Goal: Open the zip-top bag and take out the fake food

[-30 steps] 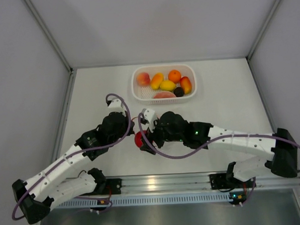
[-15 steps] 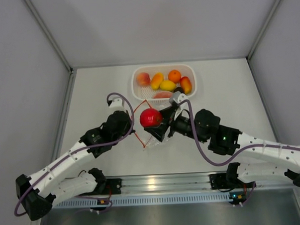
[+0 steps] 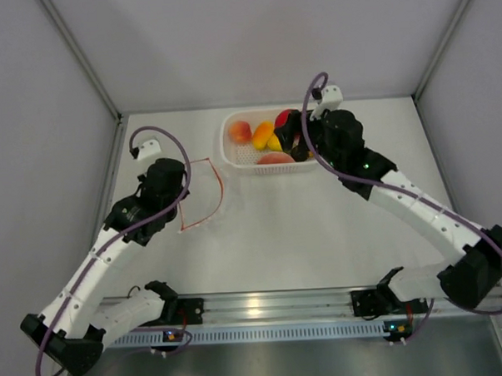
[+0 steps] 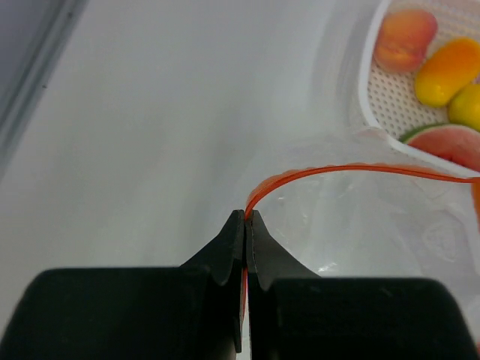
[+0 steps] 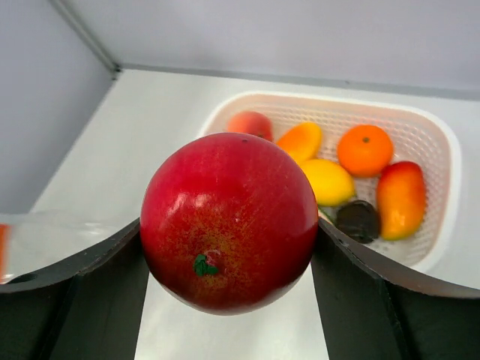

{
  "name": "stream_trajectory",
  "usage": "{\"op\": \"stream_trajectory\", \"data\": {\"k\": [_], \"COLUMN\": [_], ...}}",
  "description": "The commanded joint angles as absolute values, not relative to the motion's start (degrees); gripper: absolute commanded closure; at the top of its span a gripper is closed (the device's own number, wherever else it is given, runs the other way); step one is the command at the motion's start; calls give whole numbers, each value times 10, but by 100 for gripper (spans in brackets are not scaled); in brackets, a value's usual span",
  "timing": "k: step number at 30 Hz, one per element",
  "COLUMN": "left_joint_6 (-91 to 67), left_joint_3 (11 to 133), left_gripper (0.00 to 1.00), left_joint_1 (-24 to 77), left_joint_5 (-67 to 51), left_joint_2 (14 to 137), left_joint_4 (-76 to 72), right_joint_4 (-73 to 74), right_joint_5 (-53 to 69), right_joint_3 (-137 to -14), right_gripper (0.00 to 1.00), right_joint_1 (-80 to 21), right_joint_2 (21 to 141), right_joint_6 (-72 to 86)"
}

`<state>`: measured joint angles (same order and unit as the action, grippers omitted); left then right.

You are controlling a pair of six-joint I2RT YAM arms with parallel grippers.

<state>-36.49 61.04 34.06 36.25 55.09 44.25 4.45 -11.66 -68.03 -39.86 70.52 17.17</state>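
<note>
My right gripper should next shift toward the gap beside the peach [image 5: 250, 123] at the basket's end nearest the bag and lower the apple, as bare basket bottom shows there.
My left gripper [image 4: 246, 216] is shut on the orange-red zip strip of the clear zip-top bag [image 4: 360, 225]. In the top view it [image 3: 184, 184] holds the bag [image 3: 205, 194] at the left of the table, the mouth spread open and nothing showing inside. My right gripper [image 5: 229, 225] is shut on a red apple [image 5: 229, 217]. In the top view it [image 3: 286, 128] holds the apple [image 3: 283, 117] above the white basket [image 3: 231, 160]. The other fake food lies in the basket: a peach [image 5: 250, 123], an orange [image 5: 364, 149], a lemon [image 5: 327, 181], a dark piece [image 5: 358, 220] and more.
The white perforated basket [image 5: 442, 225] stands at the back middle of the table. Grey walls close in the table at the left, back and right. A metal rail [image 3: 265, 308] with the arm bases runs along the near edge.
My right gripper has lifted the red apple out of the bag and carried it back and right, over the basket. My left gripper has pulled the bag to the left.
</note>
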Motion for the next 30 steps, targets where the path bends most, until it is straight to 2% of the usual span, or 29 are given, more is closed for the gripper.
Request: {"op": "stream_trajectory", "data": {"k": [1, 6, 11, 18, 23, 26, 27, 28, 29, 30], "left_joint_6": [-302, -266, -289, -347, -346, -334, -331, -326, -324, -321], "left_joint_3": [681, 718, 712, 721, 733, 746, 757, 763, 768, 777], "left_gripper": [100, 100, 100, 100, 100, 100, 92, 87, 82, 71], "left_joint_1": [301, 288, 284, 282, 282, 283, 282, 282, 282, 283], "left_joint_5": [439, 518, 545, 479, 454, 416, 408, 393, 387, 379], "left_joint_2": [557, 613, 694, 821, 852, 850, 848, 848, 846, 843], "left_joint_4": [490, 500, 498, 491, 470, 446, 442, 440, 439, 434], "right_joint_4": [121, 172, 229, 233, 229, 246, 246, 246, 247, 248], "right_joint_5": [-89, -98, -70, -31, -13, -8, -10, -16, -19, -21], "right_joint_3": [-755, -887, -1012, -1084, -1091, -1110, -1110, -1109, -1107, -1106], "right_gripper": [55, 55, 55, 50, 44, 28, 13, 4, 1, 1], "right_joint_1": [-346, -316, -316, -357, -371, -373, -372, -372, -372, -372], "right_joint_2": [794, 953, 1102, 1194, 1216, 1236, 1236, 1232, 1229, 1223], "right_joint_6": [187, 171, 175, 172, 166, 166, 164, 162, 161, 160]}}
